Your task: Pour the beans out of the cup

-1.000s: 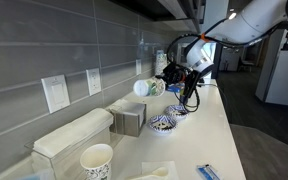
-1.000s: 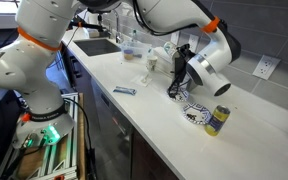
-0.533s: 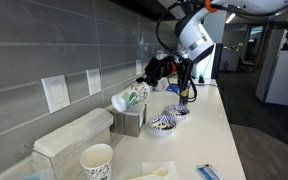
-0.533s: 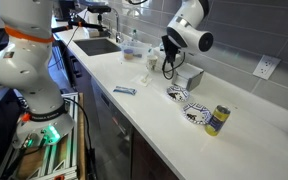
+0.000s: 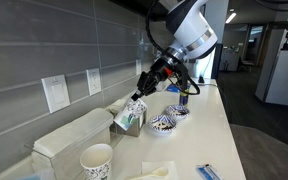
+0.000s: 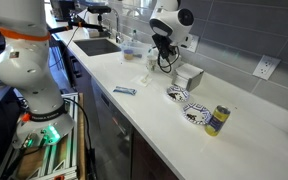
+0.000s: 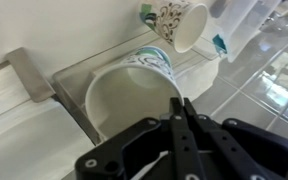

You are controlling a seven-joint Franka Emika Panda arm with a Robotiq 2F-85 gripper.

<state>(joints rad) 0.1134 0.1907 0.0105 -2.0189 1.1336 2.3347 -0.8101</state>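
My gripper turns until the tilted cup stands upright next, lowering it to the counter (image 5: 123, 160) beside the bigger cup, which lies below my gripper.
My gripper (image 7: 181, 103) is shut on the rim of the small white paper cup (image 7: 134, 100) with the dark blue-green pattern. In the wrist view the cup's mouth faces the camera and its inside looks plain white; I see no beans. In an exterior view the cup (image 5: 130, 114) hangs tilted from the gripper (image 5: 141, 98), just above the metal box (image 5: 134, 124) by the wall. In another exterior view the gripper (image 6: 166, 50) holds the cup (image 6: 150, 65) over the back of the counter.
A bigger patterned paper cup (image 5: 96, 160) stands near the clear plastic container (image 5: 69, 140); it also shows in the wrist view (image 7: 179, 20). Two low blue-patterned bowls (image 5: 164, 123) (image 5: 177, 110) sit on the white counter (image 6: 144, 105). A can (image 6: 217, 120) stands beyond them.
The arm has swung away from the bowls along the wall toward the metal box and clear container, carrying the cup lower and turning it more upright.
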